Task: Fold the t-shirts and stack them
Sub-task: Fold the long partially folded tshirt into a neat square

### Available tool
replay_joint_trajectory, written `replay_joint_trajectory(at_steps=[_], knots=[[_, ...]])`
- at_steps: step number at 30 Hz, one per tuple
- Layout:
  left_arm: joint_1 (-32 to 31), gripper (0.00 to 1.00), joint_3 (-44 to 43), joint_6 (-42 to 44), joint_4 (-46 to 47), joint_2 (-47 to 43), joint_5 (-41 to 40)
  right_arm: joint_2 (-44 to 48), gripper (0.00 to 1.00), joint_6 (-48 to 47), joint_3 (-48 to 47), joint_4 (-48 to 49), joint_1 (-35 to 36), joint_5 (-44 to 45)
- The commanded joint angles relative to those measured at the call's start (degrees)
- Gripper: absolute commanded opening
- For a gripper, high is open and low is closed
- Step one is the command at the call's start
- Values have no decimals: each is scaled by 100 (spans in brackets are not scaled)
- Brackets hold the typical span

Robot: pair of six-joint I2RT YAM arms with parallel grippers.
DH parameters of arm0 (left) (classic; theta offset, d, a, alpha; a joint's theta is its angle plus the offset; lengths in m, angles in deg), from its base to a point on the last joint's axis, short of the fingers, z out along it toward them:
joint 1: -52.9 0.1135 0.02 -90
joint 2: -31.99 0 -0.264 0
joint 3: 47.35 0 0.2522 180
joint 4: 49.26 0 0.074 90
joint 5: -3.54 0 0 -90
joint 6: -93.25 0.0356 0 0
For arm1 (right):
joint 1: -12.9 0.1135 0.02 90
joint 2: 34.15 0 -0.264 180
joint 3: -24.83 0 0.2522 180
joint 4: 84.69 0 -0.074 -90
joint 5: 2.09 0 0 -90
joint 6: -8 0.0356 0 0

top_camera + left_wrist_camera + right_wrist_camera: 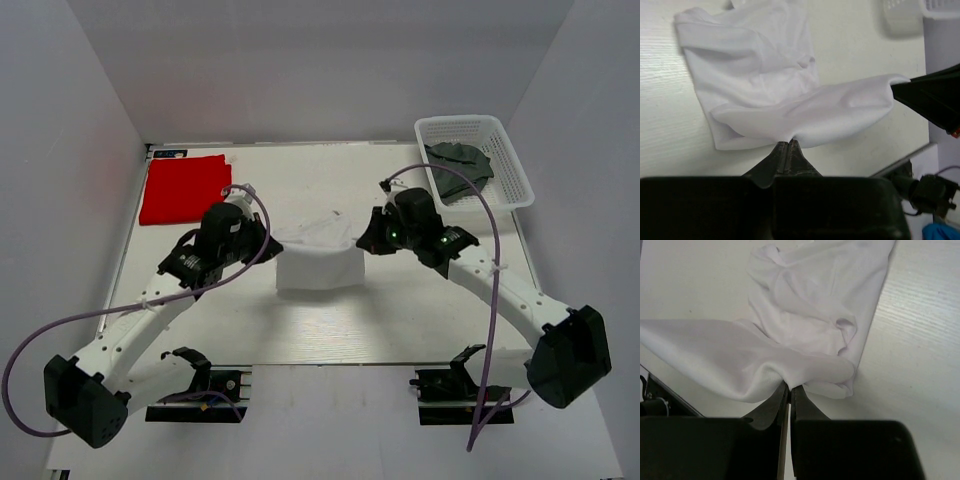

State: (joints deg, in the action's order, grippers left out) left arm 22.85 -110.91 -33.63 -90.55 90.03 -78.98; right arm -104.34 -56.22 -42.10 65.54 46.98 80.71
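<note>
The layers at the white shirt's far end still lie uncovered, so the left gripper should next move outward and down to release the lifted edge there.
The white t-shirt lies partly folded at the table's middle, its near edge lifted and stretched between both grippers. My left gripper is shut on the shirt's left end, jaws pinched together on the cloth. My right gripper is shut on the right end. The white shirt's lower layers rest on the table. A folded red t-shirt lies flat at the far left. The dark grey-green t-shirt sits crumpled inside the basket.
A white plastic lattice basket stands at the far right corner. White walls close in the table on three sides. The arms' bases and cables sit along the near edge.
</note>
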Motion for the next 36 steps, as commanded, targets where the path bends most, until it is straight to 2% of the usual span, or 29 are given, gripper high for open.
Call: replay_joint_trajectory(at_steps=[1, 10, 18, 24, 32, 35, 36], knots=[[95, 0, -451, -125, -182, 154, -914, -406, 0, 6, -624, 54, -77, 132], [95, 0, -715, -56, 283, 1014, -1934, -1460, 0, -117, -1669, -7, -341, 141], [218, 0, -1593, 6, 160, 2263, -2637, -2516, 0, -249, -2496, -60, -666, -18], [499, 0, -2077, 138, 310, 3072, -2638, -3412, 0, -319, -3479, -95, -851, -176], [929, 0, -3140, 304, 310, 4443, -2480, -5080, 0, -398, -4701, -298, -1080, -817], [1061, 0, -3465, 305, 257, 5005, -2427, -5599, 0, -416, -5079, 9, -1150, -888], [1062, 2, -3649, 235, 257, 5128, -2427, -5706, 2, -425, -5116, 515, -1167, -932]])
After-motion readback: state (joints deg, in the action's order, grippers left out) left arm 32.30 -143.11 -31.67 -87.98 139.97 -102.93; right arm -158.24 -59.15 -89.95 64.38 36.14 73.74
